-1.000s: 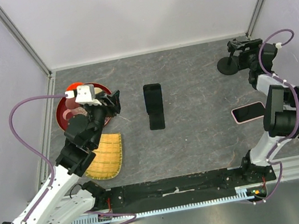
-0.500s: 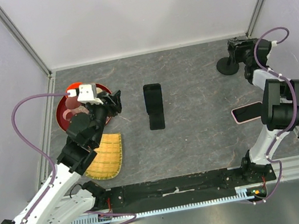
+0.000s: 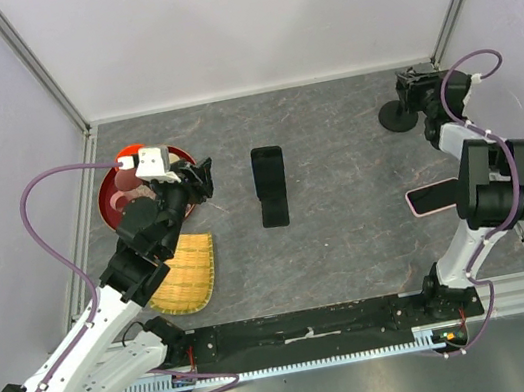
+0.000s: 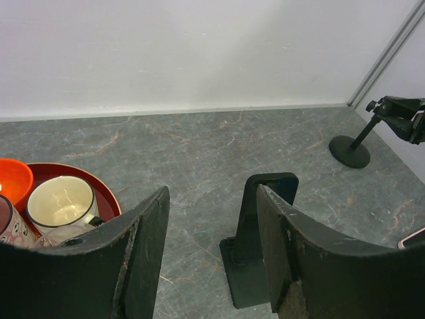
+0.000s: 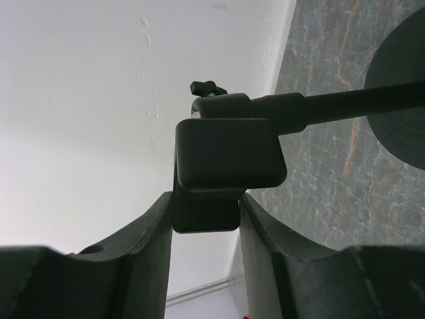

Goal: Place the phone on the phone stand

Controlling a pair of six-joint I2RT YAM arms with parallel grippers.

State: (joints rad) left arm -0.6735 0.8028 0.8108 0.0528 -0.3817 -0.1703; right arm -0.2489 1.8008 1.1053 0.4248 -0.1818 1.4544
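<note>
My right gripper holds the clamp holder. It will next move the holder back onto the bare tabletop between phone stand and phone and let go of the holder's head, because that spot is free.
The phone, pink-edged with a dark screen, lies flat at the right side of the table; one corner shows in the left wrist view. A black phone stand stands upright in the middle of the table. My left gripper hovers open to its left, and the stand shows past its fingers with nothing between them. At the back right is a black clamp holder on a round base. My right gripper has both fingers pressed against its clamp head.
A red tray holding cups sits at the left, under the left arm. A woven bamboo mat lies in front of it. The clamp holder's round base rests near the back right corner post. Walls close the back and both sides.
My right gripper's jaws have narrowed onto the clamp head and the wrist has crept a little toward it. The left arm, phone and middle stand have stayed put.
</note>
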